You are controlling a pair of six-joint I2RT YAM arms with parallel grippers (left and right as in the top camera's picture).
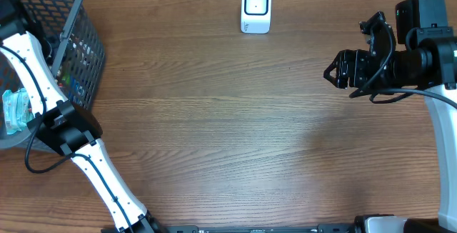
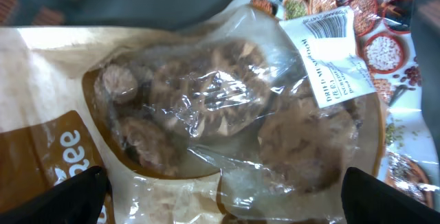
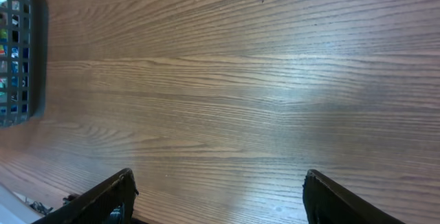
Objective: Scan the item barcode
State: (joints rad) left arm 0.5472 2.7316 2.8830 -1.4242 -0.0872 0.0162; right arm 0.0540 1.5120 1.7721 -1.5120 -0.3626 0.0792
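My left gripper should next lower its fingers while easing toward the right in the wrist view, and close clear of the barcode (image 2: 330,23), because the pouch's lower edge (image 2: 285,193) is below it.
The left wrist view is filled by the item, a clear-windowed pouch of dried mushrooms (image 2: 206,107), lying among other printed packets. Its white label (image 2: 335,59) carries a barcode (image 2: 330,23) and faces up at the upper right. My left gripper (image 2: 223,189) hangs open just above the pouch, one finger at each side of its lower edge, gripping nothing. In the overhead view the left arm (image 1: 32,83) reaches into the basket (image 1: 82,43), where its jaws are hidden. The white scanner (image 1: 255,8) stands at the table's far middle. My right gripper (image 1: 331,72) (image 3: 218,189) is open and empty above bare wood.
The dark mesh basket holds several packets, one pale blue (image 1: 14,111), and shows at the left edge of the right wrist view as the basket (image 3: 17,59). The wooden table (image 1: 235,133) stretches between the basket, the scanner and the right arm.
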